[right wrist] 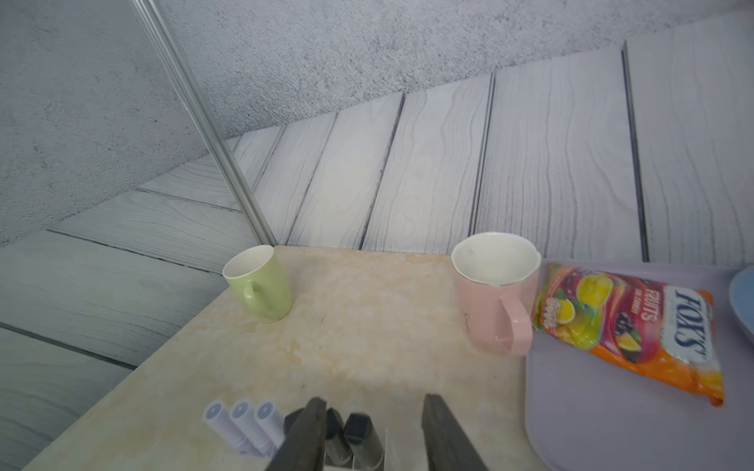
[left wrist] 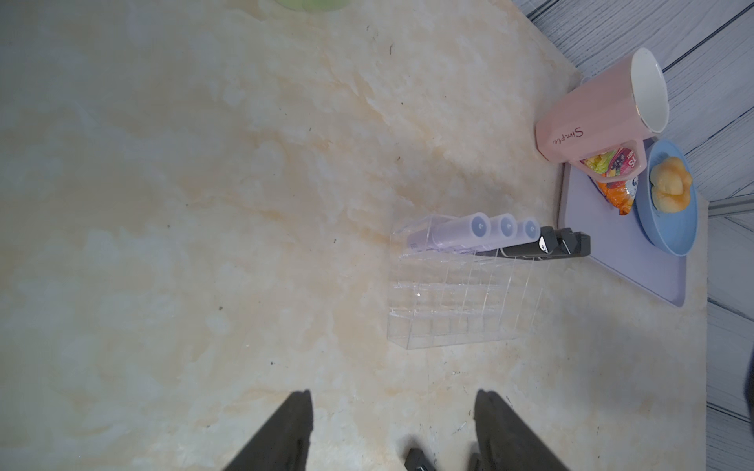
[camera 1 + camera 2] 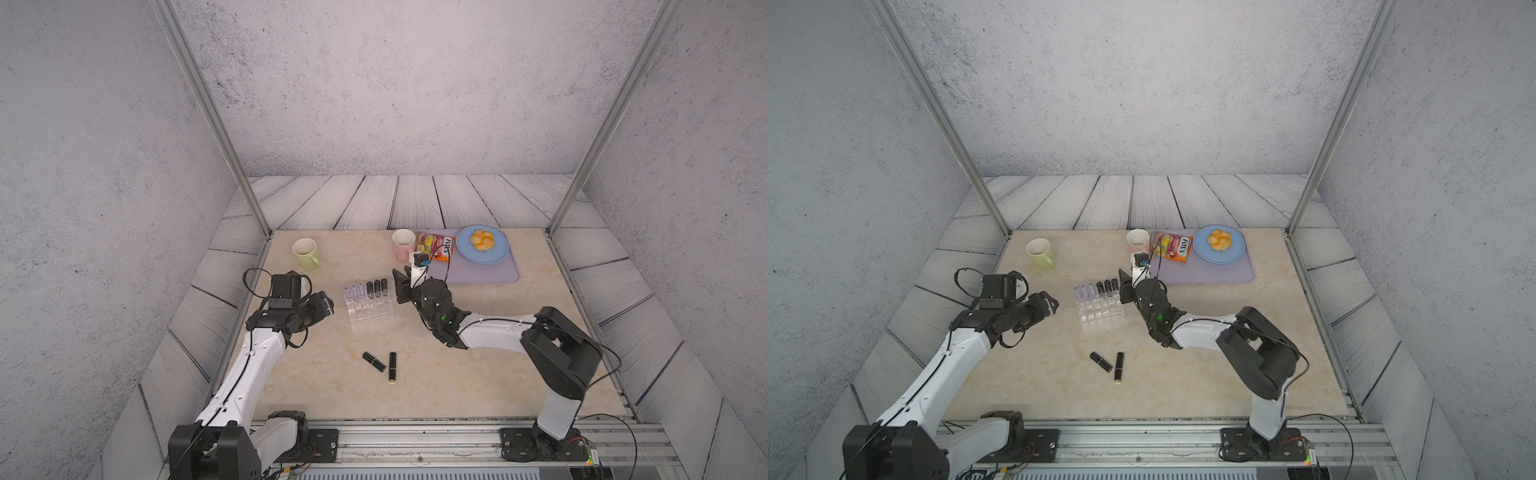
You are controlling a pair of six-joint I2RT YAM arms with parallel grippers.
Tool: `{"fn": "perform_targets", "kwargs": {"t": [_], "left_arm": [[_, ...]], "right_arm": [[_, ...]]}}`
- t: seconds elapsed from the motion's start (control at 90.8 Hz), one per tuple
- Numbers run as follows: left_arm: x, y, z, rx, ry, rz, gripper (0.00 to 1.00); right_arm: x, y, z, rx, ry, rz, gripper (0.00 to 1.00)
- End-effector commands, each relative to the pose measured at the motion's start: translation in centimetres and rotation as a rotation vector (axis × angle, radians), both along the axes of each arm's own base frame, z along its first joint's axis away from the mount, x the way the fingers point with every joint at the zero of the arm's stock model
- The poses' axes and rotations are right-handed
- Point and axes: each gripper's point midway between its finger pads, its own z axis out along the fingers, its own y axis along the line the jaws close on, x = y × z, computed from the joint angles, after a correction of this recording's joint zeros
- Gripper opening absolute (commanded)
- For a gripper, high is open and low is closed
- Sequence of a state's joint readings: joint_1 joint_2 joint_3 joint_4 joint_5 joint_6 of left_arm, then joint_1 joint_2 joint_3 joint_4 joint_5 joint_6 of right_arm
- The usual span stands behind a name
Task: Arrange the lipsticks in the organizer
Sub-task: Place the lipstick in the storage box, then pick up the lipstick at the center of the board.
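Note:
The slanted black lipstick lies flat on the tabletop, so my right gripper should next swing back, turn its fingers downward and lower over the tube's middle (image 3: 373, 361).
The clear organizer (image 3: 371, 309) stands mid-table. Its back row holds three lilac lipsticks (image 3: 354, 289) and three black tubes (image 3: 377, 286), all upright. Two more black tubes (image 3: 373, 361) (image 3: 392, 366) lie flat on the table nearer the front. My right gripper (image 1: 373, 403) is open in the air just to the right of the organizer, clear of the black tubes. The rightmost black tube (image 1: 361, 432) stands beyond its fingers, with nothing between them. My left gripper (image 2: 393, 397) is open and empty, hovering left of the organizer (image 2: 461, 301).
A green mug (image 3: 305, 251) stands at the back left and a pink mug (image 3: 404, 243) behind the right gripper. A lilac mat (image 3: 490, 272) at the back right carries a candy bag (image 3: 436, 245) and a blue plate (image 3: 500, 253) with a bun.

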State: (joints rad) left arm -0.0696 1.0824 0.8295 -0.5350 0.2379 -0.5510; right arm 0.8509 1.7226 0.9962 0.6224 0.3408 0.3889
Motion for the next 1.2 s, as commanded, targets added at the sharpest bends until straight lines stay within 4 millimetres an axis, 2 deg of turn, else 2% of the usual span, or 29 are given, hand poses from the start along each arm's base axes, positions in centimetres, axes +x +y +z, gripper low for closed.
{"fn": "perform_targets", "kwargs": {"t": [0.0,0.11,0.198,0.275,0.396,0.506,0.605,0.782,1.189], "left_arm": [[-2.5,0.0,0.1,0.041,0.057,-0.001,0.68],[-3.7,-1.1,-0.4,0.075,0.073,-0.015,0.68],[-4.2,-1.6,-1.0,0.105,0.081,-0.018,0.68],[-4.6,-1.7,-1.3,0.108,0.092,-0.001,0.68],[-4.7,0.5,-1.1,0.182,0.099,0.097,0.68],[-3.9,3.2,0.9,0.260,0.059,0.156,0.70],[-3.2,4.5,2.5,0.275,0.038,0.176,0.70],[-2.8,4.7,2.9,0.212,0.031,0.190,0.71],[-2.2,5.1,3.8,0.185,0.000,0.206,0.71]], "right_arm": [[-3.8,-4.8,-4.6,-0.234,0.382,-0.084,0.40],[-8.0,-5.5,-7.5,-0.356,0.638,0.011,0.40],[-11.6,-4.5,-10.0,-0.407,0.834,0.132,0.41],[-14.5,-2.9,-10.7,-0.478,0.901,0.247,0.44],[-17.8,-0.4,-10.3,-0.625,0.865,0.405,0.46],[-20.0,1.3,-11.1,-0.711,0.873,0.537,0.49],[-21.0,2.8,-12.3,-0.759,0.904,0.618,0.51],[-20.7,5.6,-13.6,-0.834,0.910,0.685,0.52],[-19.8,8.5,-17.6,-0.918,0.952,0.700,0.49]]}}
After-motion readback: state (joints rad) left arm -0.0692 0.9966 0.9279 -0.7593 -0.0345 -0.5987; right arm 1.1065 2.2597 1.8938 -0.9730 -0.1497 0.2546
